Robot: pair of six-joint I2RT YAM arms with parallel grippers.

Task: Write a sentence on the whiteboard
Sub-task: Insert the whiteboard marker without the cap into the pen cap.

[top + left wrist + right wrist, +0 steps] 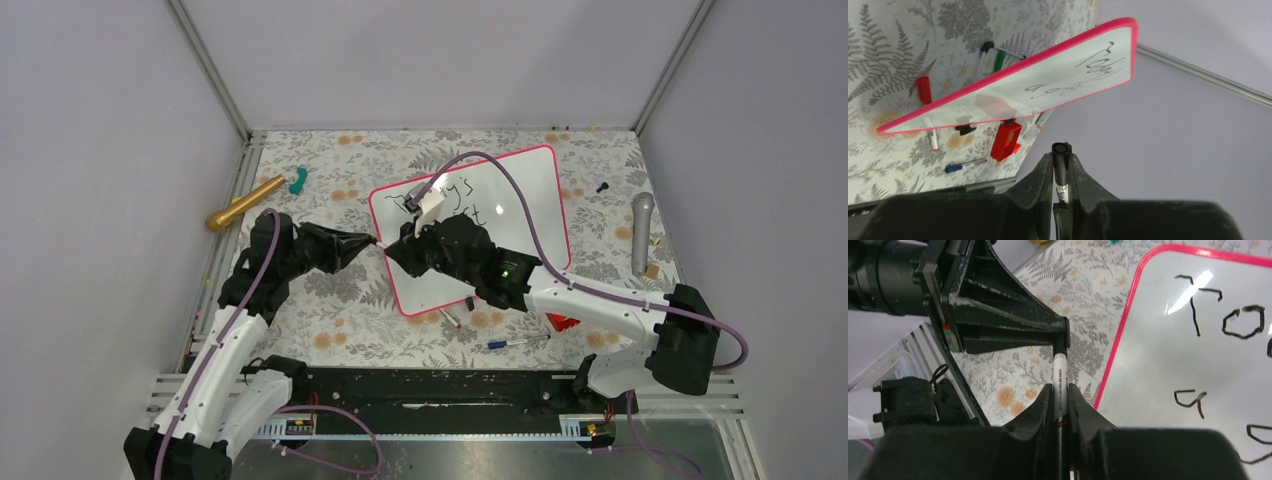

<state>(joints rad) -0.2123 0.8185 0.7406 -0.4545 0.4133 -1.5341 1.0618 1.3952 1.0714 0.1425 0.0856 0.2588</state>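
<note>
I will move my right gripper back, down and to the right in the top view, to the table (502, 325) beside the blue marker, and let go where there is open space.
The whiteboard (522, 195), white with a pink frame, lies on the floral table; it also shows in the left wrist view (998, 102) and the right wrist view (1158, 365). The sentence (455, 195) is black handwriting on two lines, partly hidden by the right arm; part of it shows in the left wrist view (1088, 70) and the right wrist view (1243, 320). My right gripper (393, 248) (1060, 388) is shut on a white marker (1060, 375) beside the board's left edge. My left gripper (374, 242) (1061, 156) is shut on the marker's black cap (1061, 152), tip to tip with the right.
A gold microphone (245, 203) and a teal piece (299, 179) lie at the back left. A grey microphone (642, 232) lies at the right. A red block (563, 322), a blue marker (515, 342) and a red marker (452, 318) lie near the board's front edge.
</note>
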